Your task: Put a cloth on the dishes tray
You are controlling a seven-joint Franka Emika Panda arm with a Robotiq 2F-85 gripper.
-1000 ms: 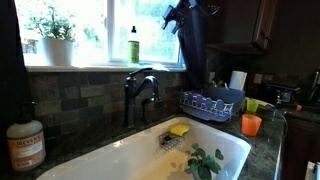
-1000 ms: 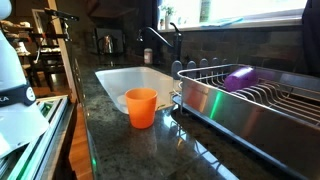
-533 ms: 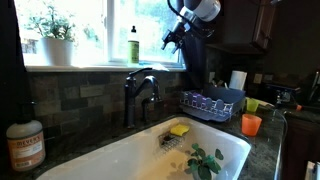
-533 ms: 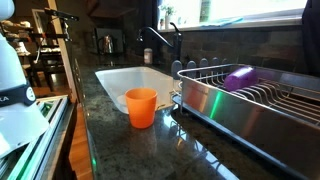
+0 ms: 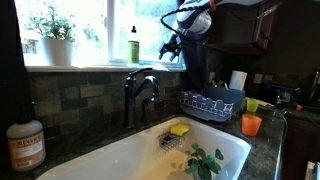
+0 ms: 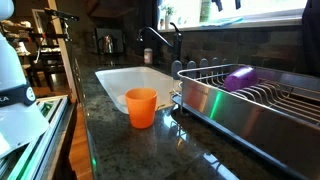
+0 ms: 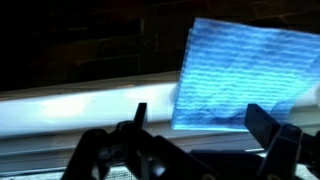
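The blue cloth's edge (image 7: 183, 106) over the pale ledge lines up with the opening between my fingers, so my gripper should next turn slightly and move in onto it.
In the wrist view a blue cloth (image 7: 245, 75) lies beyond my gripper (image 7: 200, 125), against a dark background above a pale ledge. The fingers are spread wide and hold nothing; the cloth is not between them. In an exterior view my gripper (image 5: 171, 50) hangs high in front of the window, above the faucet and left of the dishes tray (image 5: 205, 104). The metal dishes tray (image 6: 230, 105) stands on the counter right of the sink and holds a purple item (image 6: 238, 78). My gripper's tips (image 6: 224, 5) just show at the top edge there.
A dark faucet (image 5: 140, 90) stands behind the white sink (image 5: 130, 160), which holds a yellow sponge (image 5: 179, 129) and a green leafy thing (image 5: 205, 162). An orange cup (image 6: 141, 106) stands on the counter by the tray. A soap bottle (image 5: 133, 45) and potted plant (image 5: 55, 38) are on the sill.
The arm has swung down and to the left in front of the window, bringing the gripper lower. Its tips now show at the top edge of the tray-side view.
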